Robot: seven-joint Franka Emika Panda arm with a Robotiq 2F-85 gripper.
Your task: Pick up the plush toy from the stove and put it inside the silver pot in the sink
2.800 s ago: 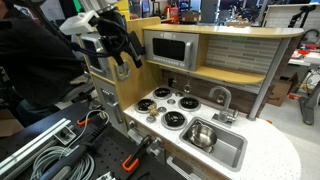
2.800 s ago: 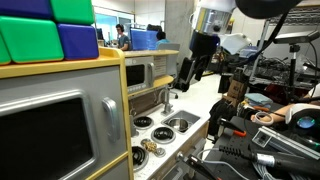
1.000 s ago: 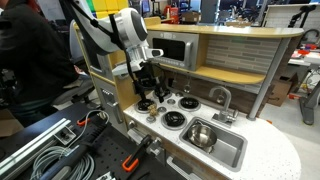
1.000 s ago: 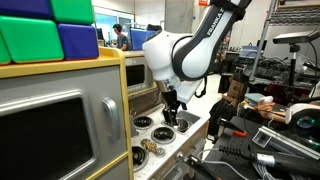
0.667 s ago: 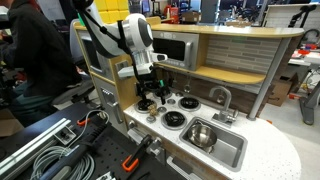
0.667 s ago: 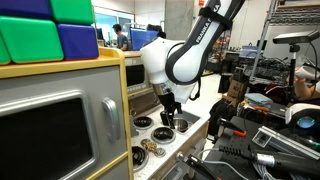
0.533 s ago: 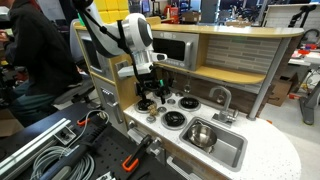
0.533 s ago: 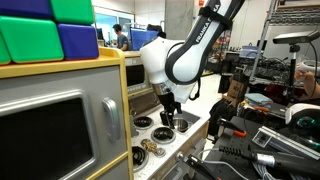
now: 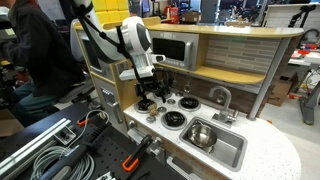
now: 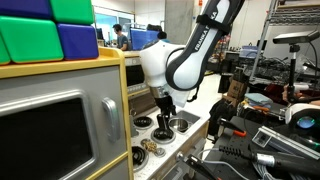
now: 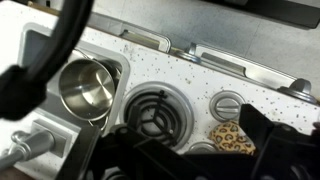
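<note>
The plush toy is below my gripper and to its right in the wrist view. I should move that way, turn and go down around its spotted body (image 10: 150, 146) (image 11: 232, 138).
The plush toy (image 11: 232, 136) is a small tan lump with brown spots. It lies on the white stove (image 11: 200, 75) between a knob and the burners, and shows small in both exterior views (image 9: 152, 116) (image 10: 152, 148). My gripper (image 11: 190, 165) is open and hangs low over the stove (image 9: 168, 107), in both exterior views (image 9: 150, 100) (image 10: 163, 122). The toy sits just inside my right finger (image 11: 275, 140), which hides its edge. The silver pot (image 11: 85, 85) stands empty in the grey sink (image 9: 236, 152), also seen from outside (image 9: 200, 134).
A curved silver faucet (image 9: 222, 97) stands behind the sink. A toy microwave (image 9: 168, 48) sits in the cabinet wall behind the stove. A round burner (image 11: 150, 115) lies between pot and toy. Cables and clamps lie below the play kitchen's front.
The arm has come down from high at the cabinet's side to just above the stove. In the last half second it has moved a little closer to the toy.
</note>
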